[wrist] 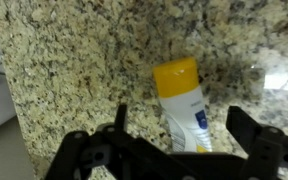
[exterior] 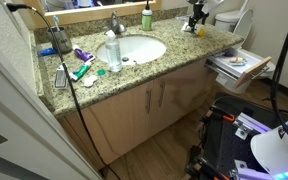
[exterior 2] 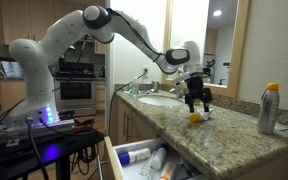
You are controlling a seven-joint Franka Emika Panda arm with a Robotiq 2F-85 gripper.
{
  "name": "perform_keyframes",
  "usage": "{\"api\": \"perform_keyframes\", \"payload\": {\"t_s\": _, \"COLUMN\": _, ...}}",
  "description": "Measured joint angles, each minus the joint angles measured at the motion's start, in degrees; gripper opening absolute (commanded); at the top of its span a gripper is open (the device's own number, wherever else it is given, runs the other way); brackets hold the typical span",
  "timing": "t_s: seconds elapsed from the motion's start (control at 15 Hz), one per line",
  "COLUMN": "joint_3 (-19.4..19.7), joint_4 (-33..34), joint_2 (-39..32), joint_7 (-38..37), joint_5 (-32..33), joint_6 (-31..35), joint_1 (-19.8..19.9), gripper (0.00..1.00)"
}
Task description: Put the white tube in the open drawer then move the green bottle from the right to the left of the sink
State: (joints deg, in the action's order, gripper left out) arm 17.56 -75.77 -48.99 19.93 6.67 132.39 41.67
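Note:
The open fingers of my gripper are already on either side of the tube, so I will move my gripper down a little onto the white tube's body by the blue mark (exterior: 192,28) (wrist: 189,121) and close it.
The white tube (wrist: 184,112), with a yellow cap and a small blue mark, lies flat on the granite counter to the right of the sink (exterior: 134,48). My gripper (wrist: 179,140) is open and low over the tube, one finger on each side, not closed on it. It shows the same way in both exterior views (exterior 2: 196,103) (exterior: 196,20), with the tube (exterior 2: 196,117) just under the fingers. The open drawer (exterior: 239,66) sticks out below the counter's right end. The green bottle (exterior: 147,18) stands upright at the back, right of the faucet.
A clear plastic bottle (exterior: 113,55) stands at the sink's left rim, with teal and purple tubes (exterior: 81,62) beside it. The drawer (exterior 2: 149,160) holds several toiletries. A silver-grey bottle with an orange cap (exterior 2: 269,108) stands by the mirror. Cables hang over the counter's left end.

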Motion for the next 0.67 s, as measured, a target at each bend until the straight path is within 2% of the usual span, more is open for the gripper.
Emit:
{"api": "perform_keyframes", "payload": {"t_s": 0.07, "joint_3": 0.6, "joint_4": 1.0, "joint_2": -1.8, "joint_7": -1.8, "joint_5": 1.5, "joint_6": 0.1, "joint_1": -0.1, "gripper": 0.75}}
{"api": "perform_keyframes", "payload": {"t_s": 0.13, "joint_3": 1.2, "joint_4": 2.3, "joint_2": -3.6, "joint_7": -3.4, "joint_5": 2.5, "joint_6": -0.1, "joint_1": 0.0, "gripper": 0.74}}
{"api": "perform_keyframes", "payload": {"t_s": 0.2, "joint_3": 1.3, "joint_4": 3.9, "joint_2": -4.4, "joint_7": -3.9, "joint_5": 2.6, "joint_6": -1.7, "joint_1": -0.1, "gripper": 0.68}}
{"api": "perform_keyframes", "payload": {"t_s": 0.67, "joint_3": 0.2, "joint_4": 13.2, "joint_2": -8.2, "joint_7": -5.8, "joint_5": 2.1, "joint_6": -13.5, "joint_1": -0.1, "gripper": 0.19}}
